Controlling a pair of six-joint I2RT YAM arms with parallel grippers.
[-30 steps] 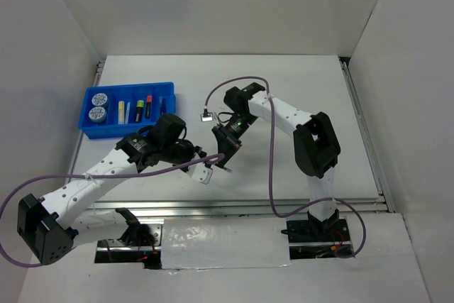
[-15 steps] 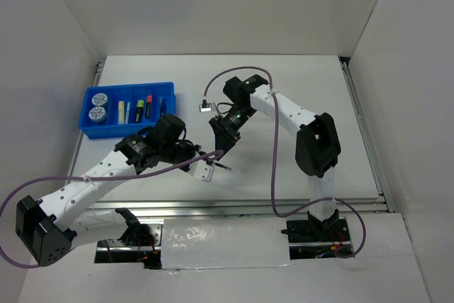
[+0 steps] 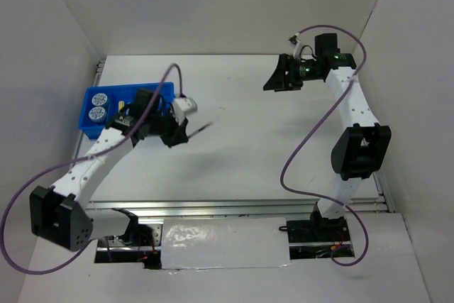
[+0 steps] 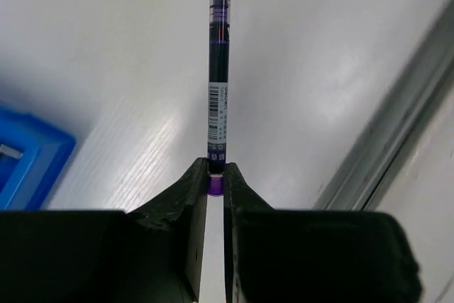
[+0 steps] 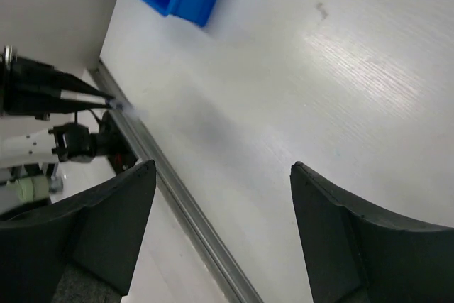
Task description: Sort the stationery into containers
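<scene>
Next I should move my left gripper left in the top view, turning outward, then lowering over the tray's nearest end section, since the pen hangs over bare table.
My left gripper is shut on the end of a purple pen, which sticks out to the right above the table. The left wrist view shows the pen pinched at its purple end between the fingertips of my left gripper. Just left of that gripper lies the blue tray, with two round blue-white pots in its left compartment. The left arm hides the other compartments. My right gripper hangs at the back right, far from the tray. It stands wide open with nothing between its fingers.
A metal rail runs along the table's near edge. White walls close in the table on the left, back and right. A corner of the blue tray shows at the left of the left wrist view.
The right gripper opened, let go of the pen and swung up to the back right. The left arm kept the pen and carried it back and left toward the tray.
</scene>
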